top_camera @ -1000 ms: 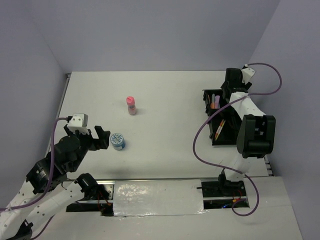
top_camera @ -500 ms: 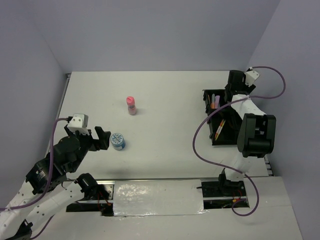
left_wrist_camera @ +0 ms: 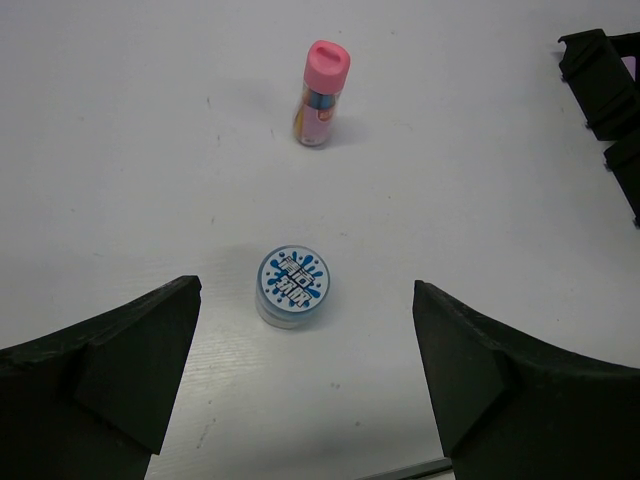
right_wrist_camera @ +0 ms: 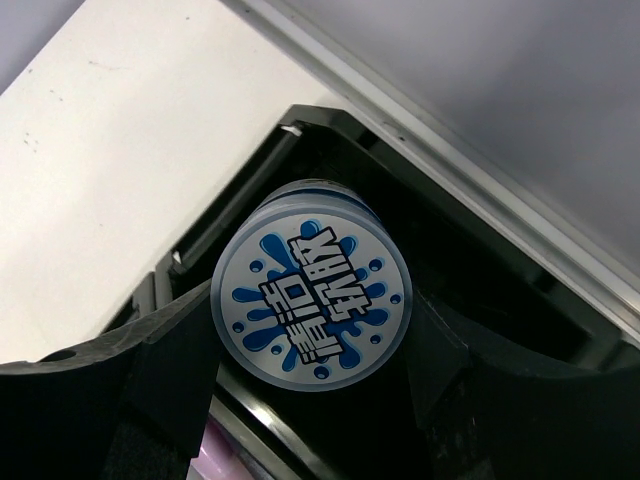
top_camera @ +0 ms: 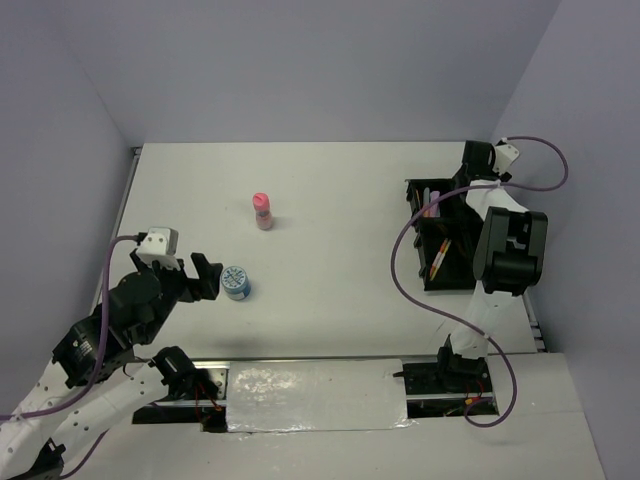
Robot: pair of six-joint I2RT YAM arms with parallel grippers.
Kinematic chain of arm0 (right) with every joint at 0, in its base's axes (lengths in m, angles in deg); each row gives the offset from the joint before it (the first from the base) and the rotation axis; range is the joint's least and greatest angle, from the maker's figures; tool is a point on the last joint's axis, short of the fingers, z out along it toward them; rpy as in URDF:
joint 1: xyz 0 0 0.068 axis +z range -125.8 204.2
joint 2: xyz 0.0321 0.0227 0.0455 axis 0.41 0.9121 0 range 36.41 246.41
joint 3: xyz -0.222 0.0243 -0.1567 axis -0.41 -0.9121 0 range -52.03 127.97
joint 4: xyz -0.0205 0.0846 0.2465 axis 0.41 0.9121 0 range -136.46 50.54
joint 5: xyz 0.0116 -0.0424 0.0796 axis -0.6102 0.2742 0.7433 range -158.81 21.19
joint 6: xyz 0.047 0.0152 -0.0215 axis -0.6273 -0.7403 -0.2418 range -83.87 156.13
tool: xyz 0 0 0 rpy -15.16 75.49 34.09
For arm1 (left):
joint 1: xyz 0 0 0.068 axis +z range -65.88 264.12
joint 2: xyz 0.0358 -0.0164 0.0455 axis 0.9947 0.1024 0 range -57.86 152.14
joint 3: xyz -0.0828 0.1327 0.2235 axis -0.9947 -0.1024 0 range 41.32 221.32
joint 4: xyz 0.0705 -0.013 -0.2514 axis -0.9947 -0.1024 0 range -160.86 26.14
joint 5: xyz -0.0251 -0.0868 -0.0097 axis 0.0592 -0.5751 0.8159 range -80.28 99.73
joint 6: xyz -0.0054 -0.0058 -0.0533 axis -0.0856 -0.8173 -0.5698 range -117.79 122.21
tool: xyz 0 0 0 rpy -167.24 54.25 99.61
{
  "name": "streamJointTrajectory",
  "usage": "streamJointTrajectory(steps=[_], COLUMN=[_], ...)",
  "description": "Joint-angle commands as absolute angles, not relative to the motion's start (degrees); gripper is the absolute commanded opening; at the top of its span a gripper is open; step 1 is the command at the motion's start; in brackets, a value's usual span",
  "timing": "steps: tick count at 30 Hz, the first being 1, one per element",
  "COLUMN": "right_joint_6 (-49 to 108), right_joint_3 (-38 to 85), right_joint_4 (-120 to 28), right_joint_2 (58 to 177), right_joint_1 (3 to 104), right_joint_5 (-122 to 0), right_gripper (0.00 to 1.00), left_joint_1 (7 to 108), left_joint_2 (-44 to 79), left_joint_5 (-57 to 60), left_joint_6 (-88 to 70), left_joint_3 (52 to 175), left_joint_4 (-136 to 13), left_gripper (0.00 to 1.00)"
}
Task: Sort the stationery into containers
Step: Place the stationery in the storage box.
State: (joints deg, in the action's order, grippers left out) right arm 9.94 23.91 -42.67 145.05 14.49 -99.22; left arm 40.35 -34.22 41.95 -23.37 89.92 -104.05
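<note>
Next, the right gripper lowers the second tub into the tray's far section beside the metal bar, then opens, since that space is empty.
One round blue-white tub stands on the table just right of my left gripper. In the left wrist view this tub sits ahead of the left gripper, whose fingers are spread wide with nothing between them. A pink bottle stands upright farther back. At the right, my right gripper hangs over the far end of the black organiser tray. The right gripper is shut on a second tub, lid toward the camera, above a tray compartment.
The tray holds an orange pen and a pink-purple marker. The tray's corner shows at the upper right of the left wrist view, with the pink bottle at top centre. A metal rail edges the table behind the tray.
The right wrist has shifted down and slightly rightward over the tray's far end, still carrying its tub. The left arm has barely moved.
</note>
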Motion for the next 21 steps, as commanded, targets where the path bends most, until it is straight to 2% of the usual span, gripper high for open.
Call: streamJointTrajectory(steps=[1,9,11,12,13,18,21], right_joint_6=[8.80,8.45,8.36,8.27,8.44,8.71,8.88], right_joint_3=[29.08,31.28,31.64,31.55,31.38,32.78,33.22], right_joint_4=[-43.47,-41.19,-41.01,-41.27,-41.62,-40.58,-40.57], right_joint_2=[146.71,150.32,150.58,150.41,150.32,150.93,150.67], right_joint_1=[13.74,12.52,12.16,11.99,12.07,12.07,12.07], right_joint_5=[-98.52,-97.46,-96.93,-96.76,-96.58,-96.32,-96.49], right_gripper=[0.15,0.19,0.31,0.43,0.48,0.68,0.74], left_joint_1=[40.00,40.09,40.09,40.09,40.09,40.09,40.17], left_joint_2=[-33.43,-32.72,-32.46,-32.46,-32.37,-32.28,-32.11], left_joint_5=[41.81,41.54,41.45,41.45,41.37,41.28,41.10], left_joint_6=[-22.31,-22.13,-22.13,-22.13,-22.05,-22.05,-21.96], left_joint_3=[89.84,89.75,89.75,89.75,89.75,89.66,89.66], left_joint_4=[-101.39,-101.30,-101.30,-101.22,-101.22,-101.13,-101.04], left_gripper=[0.99,0.99,0.99,0.99,0.99,1.00,0.99])
